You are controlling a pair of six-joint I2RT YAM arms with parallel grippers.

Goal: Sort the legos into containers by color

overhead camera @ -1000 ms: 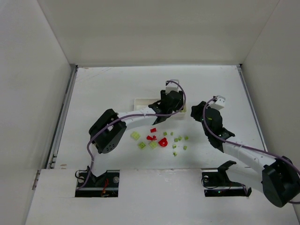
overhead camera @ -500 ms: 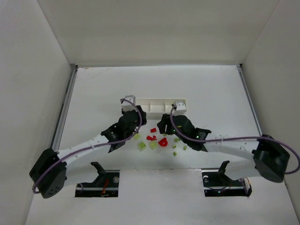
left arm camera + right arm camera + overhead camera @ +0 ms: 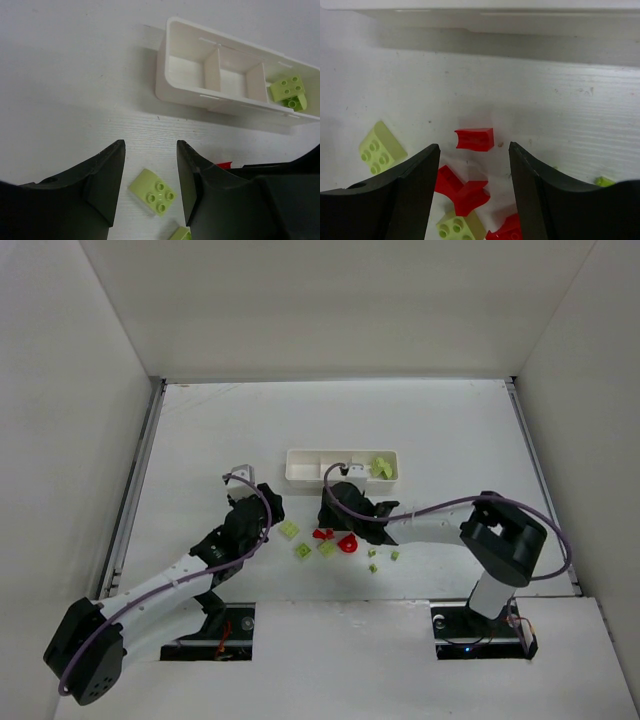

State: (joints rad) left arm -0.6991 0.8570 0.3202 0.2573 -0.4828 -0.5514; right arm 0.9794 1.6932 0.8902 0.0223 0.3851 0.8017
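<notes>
My right gripper should lower around the red lego nearest the tray [image 3: 475,139], just below its open fingers, clear of the other legos, and close next.
The legos lie scattered on the table in front of the white tray [image 3: 305,466]. My left gripper [image 3: 150,150] is partly open and held well above the table, its jaws above a light green lego [image 3: 153,192] without touching it. That green lego [image 3: 289,530] is the leftmost of the pile, at the left gripper [image 3: 272,521]. My right gripper [image 3: 474,150] is open over red legos [image 3: 461,189], and one red lego [image 3: 474,139] lies just past its fingertips. From above, the right gripper [image 3: 332,522] sits beside the red legos [image 3: 322,534]. Two green legos [image 3: 288,90] rest in the tray's right-hand compartment.
More green legos [image 3: 327,548] and a red one [image 3: 348,543] lie in the pile, with small green pieces [image 3: 394,555] to its right. The tray wall [image 3: 520,22] stands close ahead of the right gripper. The right forearm [image 3: 430,525] crosses above the pile's right side.
The left arm swung from over the tray across to the pile's left edge and narrowed its jaws. The right arm swept left across the pile to the red legos.
</notes>
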